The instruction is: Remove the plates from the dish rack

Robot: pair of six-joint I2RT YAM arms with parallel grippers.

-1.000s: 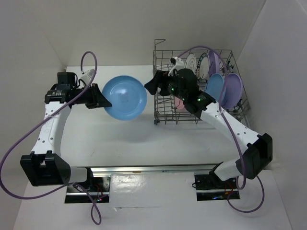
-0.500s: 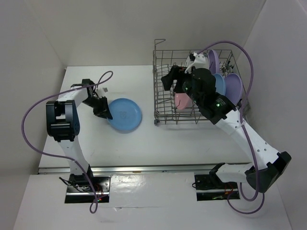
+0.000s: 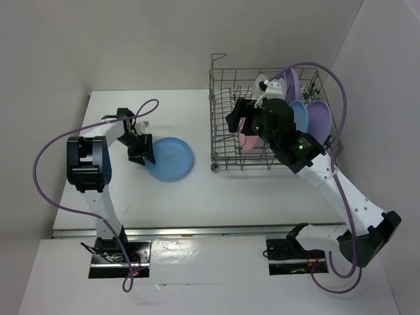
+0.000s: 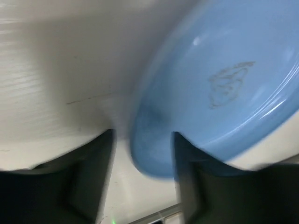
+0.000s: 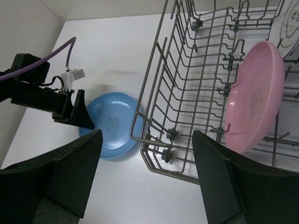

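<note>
The pink plate stands on edge, so my right gripper will go down and to the right in the top view next, then lower to the pink plate's upper rim.
A blue plate (image 3: 172,157) lies flat on the table left of the dish rack (image 3: 211,119). My left gripper (image 3: 141,153) is at its left rim. In the left wrist view the rim of the blue plate (image 4: 219,84) sits between the parted fingers (image 4: 88,179), with a gap on the left side, so the left gripper (image 4: 142,161) is open. My right gripper (image 3: 240,119) hovers open over the rack's left half, near a pink plate (image 3: 249,139) standing on edge. The right wrist view shows the pink plate (image 5: 254,100), the rack (image 5: 149,142) and the blue plate (image 5: 112,123).
More plates stand in the rack's right half: a blue one (image 3: 302,115), lilac ones (image 3: 320,121) and a white patterned one (image 3: 262,83). White walls close in the table on the left, back and right. Purple cables loop above both arms.
The left arm swung down and set the blue plate on the table, then its jaws parted. The right gripper moved further over the rack toward the pink plate.
</note>
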